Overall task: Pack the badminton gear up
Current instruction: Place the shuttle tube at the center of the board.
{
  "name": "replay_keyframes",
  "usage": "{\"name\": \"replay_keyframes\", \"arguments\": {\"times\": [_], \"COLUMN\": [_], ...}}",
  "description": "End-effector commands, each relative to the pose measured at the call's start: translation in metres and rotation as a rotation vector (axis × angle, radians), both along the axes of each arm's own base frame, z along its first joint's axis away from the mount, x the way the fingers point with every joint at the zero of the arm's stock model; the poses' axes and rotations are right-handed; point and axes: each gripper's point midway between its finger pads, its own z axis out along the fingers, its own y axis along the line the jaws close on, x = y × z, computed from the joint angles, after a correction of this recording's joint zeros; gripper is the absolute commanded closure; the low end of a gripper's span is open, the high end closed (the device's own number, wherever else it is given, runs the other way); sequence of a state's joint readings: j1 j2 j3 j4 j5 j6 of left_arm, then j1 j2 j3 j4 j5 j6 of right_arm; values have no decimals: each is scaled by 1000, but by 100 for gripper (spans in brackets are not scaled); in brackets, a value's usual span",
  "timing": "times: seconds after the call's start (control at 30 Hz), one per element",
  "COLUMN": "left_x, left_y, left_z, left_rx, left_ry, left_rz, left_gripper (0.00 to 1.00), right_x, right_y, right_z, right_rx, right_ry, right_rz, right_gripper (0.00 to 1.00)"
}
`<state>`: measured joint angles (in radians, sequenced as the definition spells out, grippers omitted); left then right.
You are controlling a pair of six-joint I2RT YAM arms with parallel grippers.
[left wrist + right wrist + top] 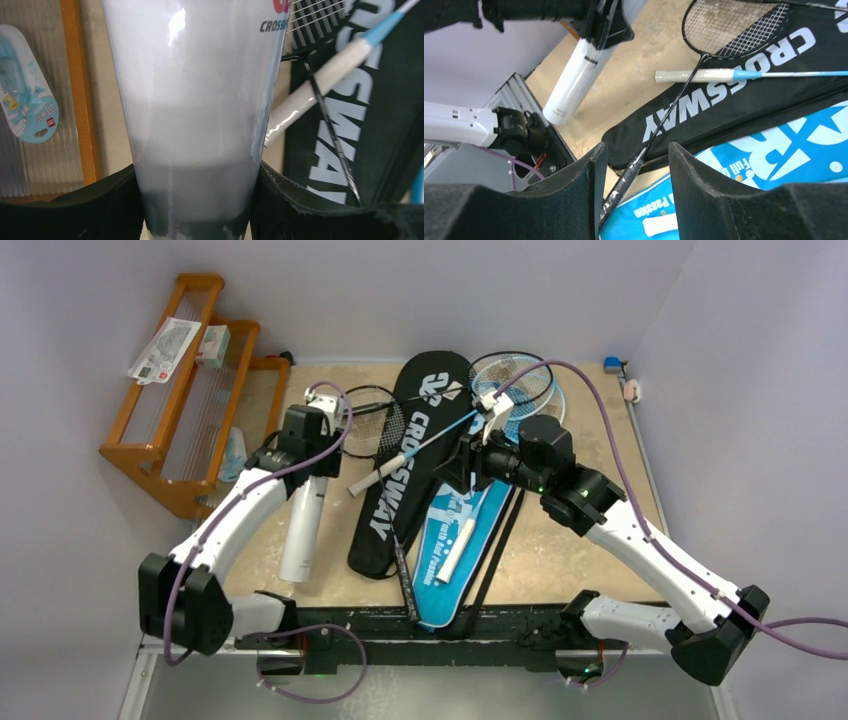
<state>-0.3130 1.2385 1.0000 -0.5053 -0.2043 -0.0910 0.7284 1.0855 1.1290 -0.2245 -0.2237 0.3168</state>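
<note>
My left gripper will next bring the tube down to its left in the top view, onto bare tabletop [268,542] [108,117] beside the rack and clear of rackets, and let go there.
My left gripper [312,440] is shut on the top end of the white tube [304,525], which fills the left wrist view [195,100] between my fingers [300,200]. My right gripper [465,465] is open and empty above the covers; in the right wrist view [638,170] the black racket's handle [624,182] lies below its gap. The black "CROSSWAY" cover [420,440] lies beside the blue cover [465,560]. A light-blue racket with a white grip [378,477] lies across the black cover. The black racket [375,415] runs down to the near edge. No shuttlecocks show.
The orange wooden rack [190,390] stands at the far left with packets [165,348] on it; one blue packet [27,90] lies on its lowest shelf. More racket heads [520,380] lie at the back right. Walls close in on three sides.
</note>
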Motion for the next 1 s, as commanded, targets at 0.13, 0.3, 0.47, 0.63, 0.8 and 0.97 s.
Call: {"name": "replay_keyframes", "arguments": {"times": [0.13, 0.3, 0.47, 0.63, 0.8, 0.97], "left_x": [54, 66, 67, 74, 83, 84], "left_y": [50, 85, 113, 139, 129, 122], "left_z": [-11, -59, -98, -106, -92, -58], "left_rx": [97, 203, 243, 289, 239, 182], "left_ry": [51, 210, 320, 337, 334, 268], "left_rz": [151, 227, 285, 336, 312, 328], "left_gripper": [51, 51, 51, 43, 21, 17], "right_x": [-19, -27, -28, -34, -27, -18], "right_y": [10, 9, -1, -1, 0, 5], "right_z": [-13, -20, -18, -15, -32, -56], "right_rx": [8, 25, 21, 34, -7, -77], "right_ry": [37, 47, 24, 37, 81, 155], "right_rz": [121, 138, 99, 117, 93, 81], "right_gripper": [49, 49, 49, 47, 24, 6]}}
